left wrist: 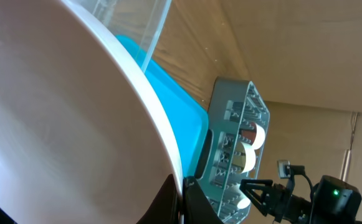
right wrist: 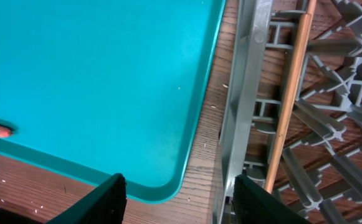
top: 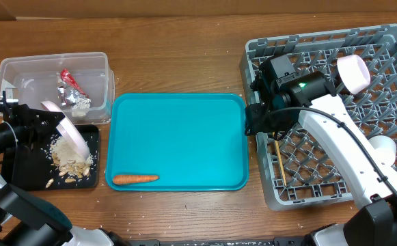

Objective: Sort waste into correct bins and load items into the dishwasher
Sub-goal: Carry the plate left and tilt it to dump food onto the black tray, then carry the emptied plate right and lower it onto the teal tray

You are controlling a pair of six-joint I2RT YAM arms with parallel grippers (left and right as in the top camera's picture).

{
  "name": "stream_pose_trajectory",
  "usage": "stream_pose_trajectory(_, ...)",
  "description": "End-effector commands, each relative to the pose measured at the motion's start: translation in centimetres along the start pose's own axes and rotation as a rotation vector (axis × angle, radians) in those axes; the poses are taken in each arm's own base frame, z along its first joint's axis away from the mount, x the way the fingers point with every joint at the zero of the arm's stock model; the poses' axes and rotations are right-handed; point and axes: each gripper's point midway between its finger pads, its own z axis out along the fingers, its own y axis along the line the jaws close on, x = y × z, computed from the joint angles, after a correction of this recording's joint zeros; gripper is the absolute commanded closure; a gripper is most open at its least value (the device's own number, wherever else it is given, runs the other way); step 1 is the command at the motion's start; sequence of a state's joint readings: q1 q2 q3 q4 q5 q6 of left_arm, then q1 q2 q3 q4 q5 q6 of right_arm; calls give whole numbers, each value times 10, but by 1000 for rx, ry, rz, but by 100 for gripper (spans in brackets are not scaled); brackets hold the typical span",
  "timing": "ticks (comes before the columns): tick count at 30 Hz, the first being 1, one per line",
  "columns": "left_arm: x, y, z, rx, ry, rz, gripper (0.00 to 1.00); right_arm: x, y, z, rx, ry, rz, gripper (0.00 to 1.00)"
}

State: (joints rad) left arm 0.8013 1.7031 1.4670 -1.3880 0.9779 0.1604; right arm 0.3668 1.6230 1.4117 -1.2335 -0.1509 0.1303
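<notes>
My left gripper swings toward the right in the overhead view next, lowers the plate (top: 72, 134) and releases it there, since the teal tray's middle (top: 180, 134) is empty.
My left gripper (top: 46, 125) is shut on the rim of a round white plate (top: 72, 134), held tilted on edge over the shallow black tray (top: 20, 174). In the left wrist view the plate (left wrist: 62, 118) fills the left side and my gripper (left wrist: 182, 200) pinches its edge. A heap of beige food scraps (top: 72, 162) lies on the black tray. Red and silver foil wrappers (top: 70, 86) lie in the clear tub (top: 10, 72). An orange carrot (top: 135, 179) lies on the teal tray (top: 184, 130). My right gripper (right wrist: 181, 199) hangs open over the gap between the teal tray (right wrist: 106, 68) and the grey dish rack (right wrist: 243, 93).
The dish rack (top: 389, 41) fills the right side, with a chopstick (top: 279, 160) near its left wall, a white cup (top: 354, 72) at the back and another white dish (top: 382, 147) to the right. In the right wrist view the chopstick (right wrist: 290, 99) lies just inside the wall.
</notes>
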Motion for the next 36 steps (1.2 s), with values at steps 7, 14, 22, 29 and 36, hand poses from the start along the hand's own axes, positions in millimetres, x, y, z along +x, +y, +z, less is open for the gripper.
stream_pose_trajectory(7,-5,-26,-9,96,-46,88,96,0,-2,-1,4,-4,3,43)
stream_pose_trajectory(14,-4,-16,-8,38,-38,72,96,0,-2,-1,4,-4,3,43)
stream_pose_trajectory(22,-2,-42,-11,188,-55,137,96,0,-2,-1,4,-4,3,42)
stream_pose_trajectory(29,10,-46,-8,196,-16,154,96,-1,-2,-1,3,-9,2,42)
stream_pose_trajectory(36,33,-62,6,219,76,226,96,-2,-1,-1,2,-12,1,43)
